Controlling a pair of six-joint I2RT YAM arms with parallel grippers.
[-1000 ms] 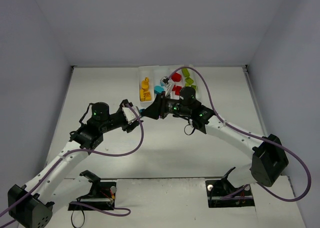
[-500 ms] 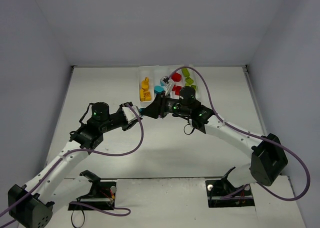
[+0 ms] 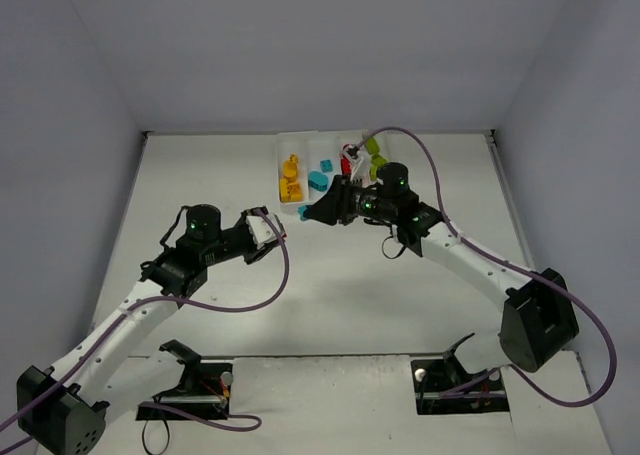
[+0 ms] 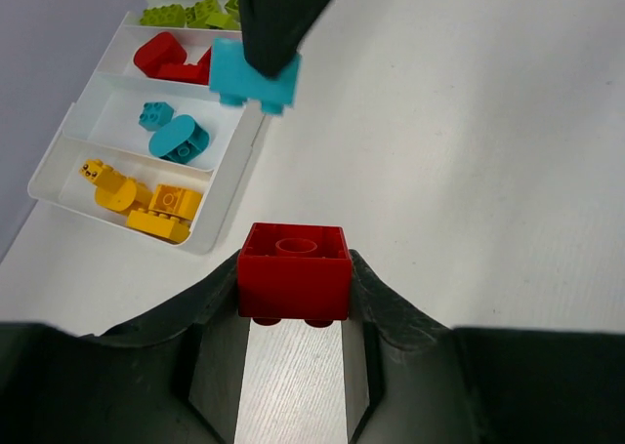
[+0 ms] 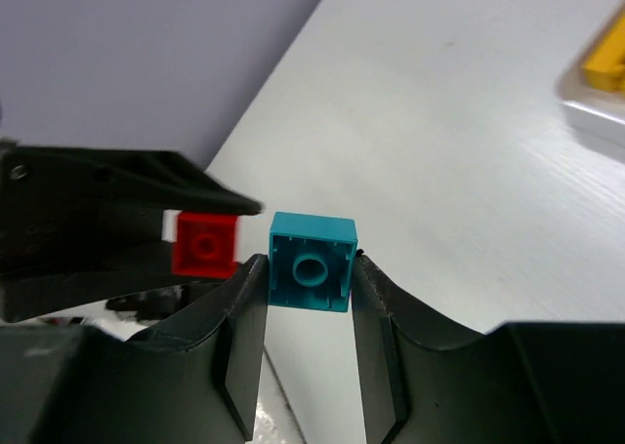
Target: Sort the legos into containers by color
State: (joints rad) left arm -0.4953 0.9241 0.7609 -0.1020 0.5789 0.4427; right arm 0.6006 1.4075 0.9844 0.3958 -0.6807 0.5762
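The tray's cyan section is outward of the right gripper, so the gripper will next move outward over it and tilt its fingers down to release the cyan lego among matching legos.
A red lego is clamped between the fingers of my left gripper, which hangs above the table to the left of the tray. My right gripper is shut on a cyan lego, held in the air just off the tray's near edge. The two bricks are apart, with the cyan one ahead of the red one. The containers are four compartments of a white tray holding green, red, cyan and yellow legos.
The tray stands at the table's far middle, close to the back wall. Grey walls close in the table on the left, back and right. Purple cables loop off both arms.
The left gripper has shut on the red lego. The two arms have pulled apart: the right gripper carried the cyan lego right and toward the tray, and the left stayed in place.
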